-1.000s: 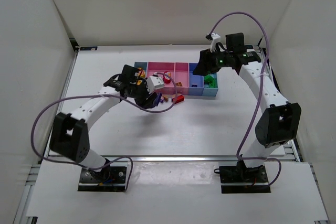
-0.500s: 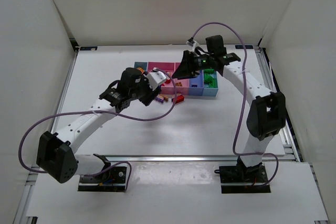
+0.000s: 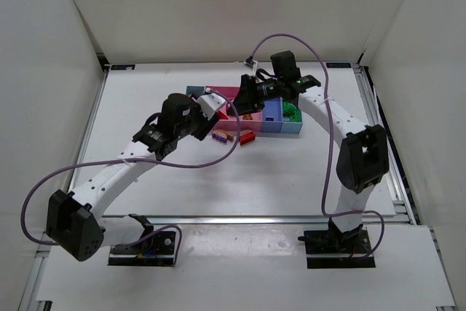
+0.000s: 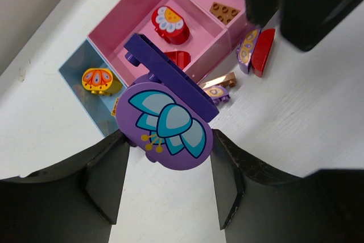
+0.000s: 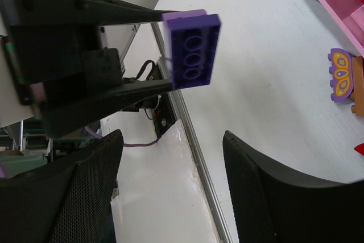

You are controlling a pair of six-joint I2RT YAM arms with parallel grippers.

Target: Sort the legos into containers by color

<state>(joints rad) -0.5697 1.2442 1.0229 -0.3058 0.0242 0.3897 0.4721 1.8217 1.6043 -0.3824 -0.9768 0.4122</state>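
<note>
The right gripper moves to the left in the top view next. Its open fingers go around the purple lego's brick part [image 5: 194, 50], since that part sticks out past my left gripper.
My left gripper [image 4: 168, 143] is shut on a purple lego [image 4: 169, 123], a rounded piece with a blue flower print joined to a purple brick, and holds it high above the table in front of the containers [image 4: 133, 24]. The right wrist view shows that brick's underside [image 5: 193, 49] between the left fingers. My right gripper [image 5: 170, 140] is open and empty, facing the held lego from close by. From above, the left gripper [image 3: 222, 111] and the right gripper [image 3: 239, 105] meet in front of the pink bins [image 3: 222, 94].
Red legos [image 4: 169, 18] lie in a pink bin and a yellow one [image 4: 96, 79] in the light blue bin. Green legos [image 3: 291, 111] fill the right-hand bin. Loose purple [image 3: 220, 136] and red [image 3: 247, 137] legos lie on the table before the row.
The right arm swung left from over the green bin to face the left gripper, its jaws widening. The left arm rose, lifting the purple lego higher.
</note>
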